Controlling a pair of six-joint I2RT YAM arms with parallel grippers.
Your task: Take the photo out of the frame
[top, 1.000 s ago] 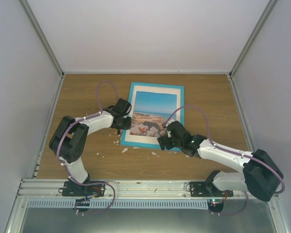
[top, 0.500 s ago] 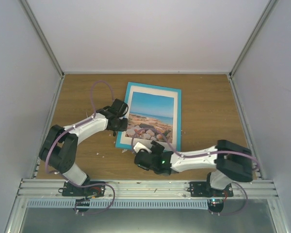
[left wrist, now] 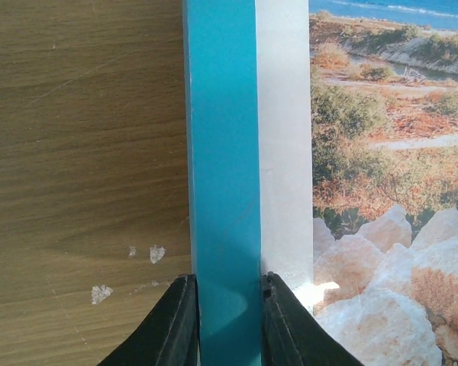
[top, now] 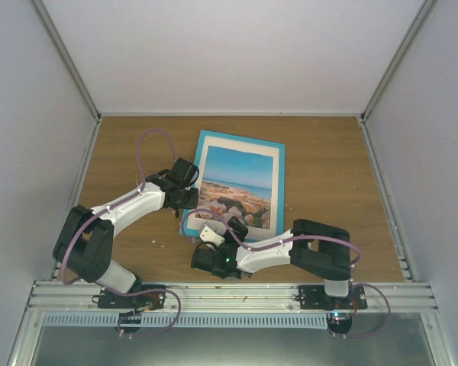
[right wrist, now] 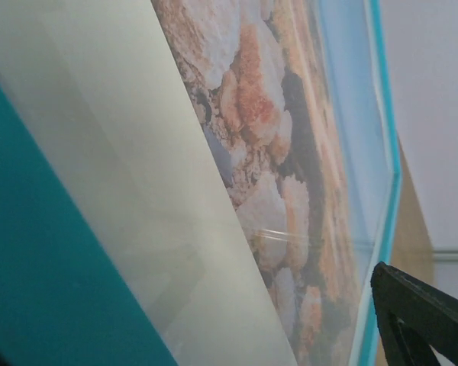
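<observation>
The robot next needs to pull the frame [top: 280, 183] in its left gripper by the frame's turquoise border up and to the left in the overhead view and then open the gripper, since the right gripper is already at the frame's near border to hold it.
The frame [top: 280, 183] lies face up on the wooden table, slightly skewed, with its turquoise border [left wrist: 223, 152] showing. Behind its glazing sits the photo [top: 240, 183], a beach scene of sea, scrub and pale rocks [left wrist: 382, 252]. My left gripper [top: 185, 200] is at the frame's left side, its jaws shut on the turquoise border [left wrist: 229, 305]. My right gripper [top: 216, 233] is low at the middle of the frame's near edge. In the right wrist view the glazed front [right wrist: 214, 191] fills the picture. Only one black fingertip [right wrist: 412, 313] shows there, far to the right, so the jaws stand wide open.
A white mat [left wrist: 284, 137] surrounds the photo inside the frame. Small white flecks [left wrist: 156, 253] lie on the table [top: 328, 168] left of the frame. White walls enclose the table on three sides. The right arm [top: 313, 244] is folded back near its base.
The right arm swung from the frame's near-right side to the middle of its near edge and folded in. The frame turned and shifted slightly left. The left gripper kept its hold.
</observation>
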